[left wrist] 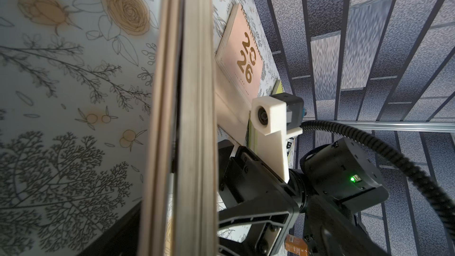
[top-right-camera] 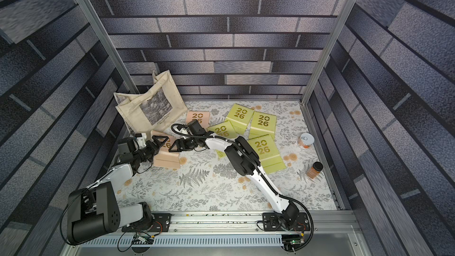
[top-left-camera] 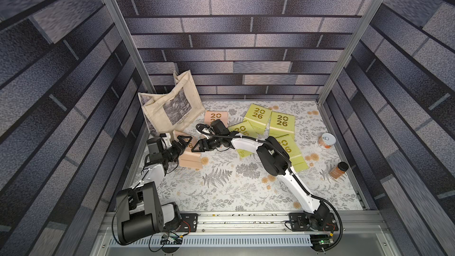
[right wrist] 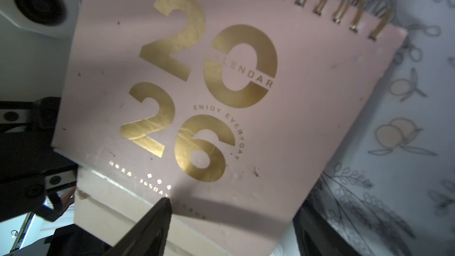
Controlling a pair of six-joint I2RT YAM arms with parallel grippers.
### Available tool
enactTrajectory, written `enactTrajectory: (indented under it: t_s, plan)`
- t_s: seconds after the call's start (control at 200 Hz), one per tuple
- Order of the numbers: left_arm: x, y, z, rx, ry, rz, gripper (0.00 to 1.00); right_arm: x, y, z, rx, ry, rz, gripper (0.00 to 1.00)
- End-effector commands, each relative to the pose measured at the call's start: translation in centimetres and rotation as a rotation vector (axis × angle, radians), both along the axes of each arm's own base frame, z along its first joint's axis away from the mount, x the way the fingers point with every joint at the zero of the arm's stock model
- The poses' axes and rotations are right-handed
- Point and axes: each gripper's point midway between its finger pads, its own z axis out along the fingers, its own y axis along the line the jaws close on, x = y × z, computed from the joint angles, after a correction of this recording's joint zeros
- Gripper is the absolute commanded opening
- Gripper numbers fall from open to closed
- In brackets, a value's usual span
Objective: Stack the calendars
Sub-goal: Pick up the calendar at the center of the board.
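The peach-pink calendar's side edge (left wrist: pixel 182 199) is already between my left gripper's open fingers, so it will next move back along that edge and close on it.
A peach-pink calendar (top-left-camera: pixel 190 160) with a gold "2026" cover (right wrist: pixel 221 82) sits at the left between my two grippers. My right gripper (top-left-camera: pixel 197 147) is open at its lower end, not holding it. My left gripper (top-left-camera: pixel 184 142) stands open at the calendar's other side, and the calendar's edge (left wrist: pixel 187 119) runs between its jaws. A second pink calendar (top-left-camera: pixel 216 116) lies flat further back. Several lime-green calendars (top-left-camera: pixel 282 123) lie right of centre, and my right arm crosses over two of them.
A cream tote bag (top-left-camera: pixel 170 109) leans in the back left corner, close behind the left gripper. A white-lidded can (top-left-camera: pixel 326 140) and an orange spice jar (top-left-camera: pixel 339 169) stand by the right wall. The floral mat (top-left-camera: pixel 221 188) ends at the metal rail in front.
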Motion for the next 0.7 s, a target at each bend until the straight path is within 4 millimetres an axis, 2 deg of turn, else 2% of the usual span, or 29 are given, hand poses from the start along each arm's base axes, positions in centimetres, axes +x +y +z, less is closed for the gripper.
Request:
enactTrajectory:
  t_s: [0.0, 0.055, 0.306, 0.501, 0.571, 0.691]
  plan:
    - [-0.1, -0.3, 0.1, 0.001, 0.012, -0.021, 0.91, -0.2, -2.0, -3.2, -0.109, 0.068, -0.038, 0.80]
    - [-0.2, 0.0, 0.2, 0.002, 0.014, -0.015, 0.87, 0.1, -2.4, -3.3, -0.113, 0.065, -0.050, 0.80]
    - [-0.5, 1.1, 1.2, -0.012, 0.015, 0.026, 0.86, 0.9, -3.5, -3.7, -0.124, 0.070, -0.069, 0.80]
    - [-1.1, 0.8, 2.1, -0.019, 0.008, 0.010, 0.86, 1.3, -3.5, -3.7, -0.120, 0.076, -0.064, 0.79]
    - [-1.3, 0.7, 2.0, -0.022, 0.012, 0.005, 0.80, 1.5, -3.5, -3.7, -0.119, 0.076, -0.065, 0.80]
    - [-1.5, 0.4, 2.1, -0.035, 0.018, -0.002, 0.79, 1.5, -3.3, -3.5, -0.113, 0.075, -0.062, 0.80]
